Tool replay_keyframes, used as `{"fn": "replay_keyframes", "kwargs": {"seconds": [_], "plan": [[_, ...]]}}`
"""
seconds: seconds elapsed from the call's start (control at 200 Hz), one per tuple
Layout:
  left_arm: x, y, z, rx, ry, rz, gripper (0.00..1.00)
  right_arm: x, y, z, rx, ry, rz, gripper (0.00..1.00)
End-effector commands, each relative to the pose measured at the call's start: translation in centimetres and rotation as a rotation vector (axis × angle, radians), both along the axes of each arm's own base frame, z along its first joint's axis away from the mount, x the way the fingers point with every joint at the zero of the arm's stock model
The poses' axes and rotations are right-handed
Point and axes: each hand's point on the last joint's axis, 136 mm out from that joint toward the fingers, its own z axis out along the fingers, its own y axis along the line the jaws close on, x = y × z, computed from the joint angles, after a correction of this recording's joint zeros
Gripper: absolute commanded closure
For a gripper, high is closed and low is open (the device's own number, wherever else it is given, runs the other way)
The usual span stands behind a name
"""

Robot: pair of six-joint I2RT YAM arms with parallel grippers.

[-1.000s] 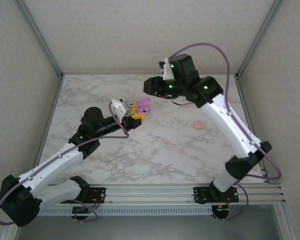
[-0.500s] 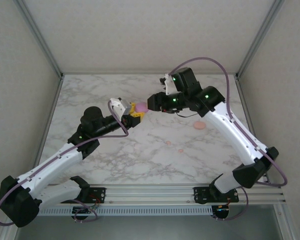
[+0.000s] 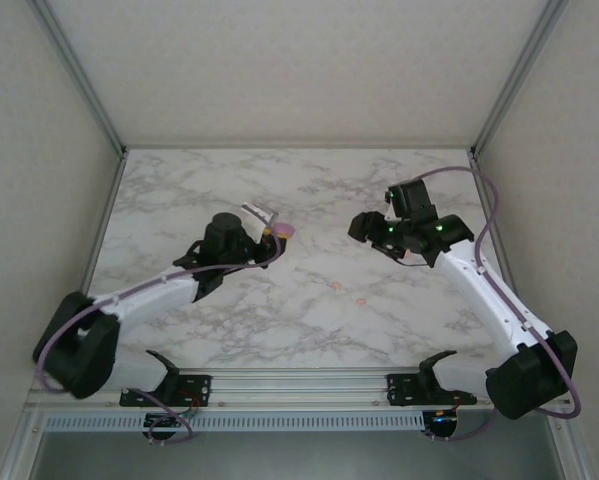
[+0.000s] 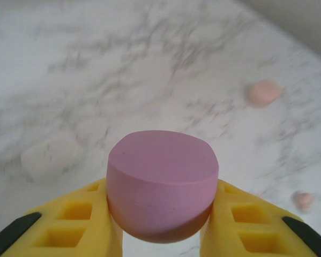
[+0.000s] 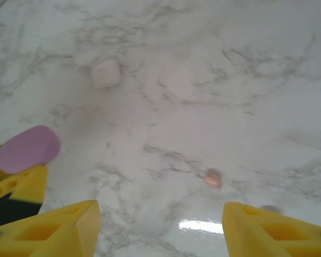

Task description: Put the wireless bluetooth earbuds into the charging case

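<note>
My left gripper lowers the purple case next toward the bare marble beside the white case to release it, since I hold the purple case above the table.
A purple charging case, lid closed, is pinched between the yellow fingers of my left gripper, which is shut on it above the table. From above, the case sits at the tip of the left gripper. My right gripper hangs apart to the right, and its fingers stand partly open with nothing between them. A peach-pink earbud lies on the marble ahead of it. Two peach earbuds lie mid-table.
A white case lies on the marble table farther back, also seen as a pale pebble. A peach case rests to the right. Metal frame posts and walls bound the table.
The right gripper has pulled away from the purple case to the right and lower, its jaws widening. The left arm has lowered the case; its lid now looks closed.
</note>
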Motion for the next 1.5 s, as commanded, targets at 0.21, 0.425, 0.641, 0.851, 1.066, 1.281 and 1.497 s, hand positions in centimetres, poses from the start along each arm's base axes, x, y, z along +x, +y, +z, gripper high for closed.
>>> {"fn": "replay_keyframes", "kwargs": {"seconds": [0.21,0.425,0.641,0.851,1.066,1.281,1.497], "plan": [[4.7,0.2,-6.6,0.114,0.116,0.164,0.82,1.5,-3.7,-4.6,-0.015,0.067,-0.106,0.37],[5.3,0.1,-9.6,0.184,0.141,0.158,0.80,3.0,-6.0,-5.9,-0.019,0.094,-0.124,0.37],[4.9,0.3,-11.7,0.215,0.176,0.148,0.73,4.9,-8.8,-7.5,-0.067,0.126,-0.179,0.37],[4.4,2.4,-12.9,0.240,0.208,0.173,0.62,7.8,-12.8,-9.5,-0.187,0.166,-0.207,0.35],[4.8,4.2,-12.3,0.223,0.209,0.180,0.51,11.1,-12.7,-12.4,-0.217,0.192,-0.097,0.31],[4.8,5.8,-11.7,0.212,0.207,0.214,0.41,12.7,-11.8,-14.9,-0.197,0.237,-0.015,0.32],[4.5,6.7,-8.5,0.102,0.190,0.235,0.25,11.9,-10.6,-16.2,-0.144,0.300,0.068,0.34]]}}
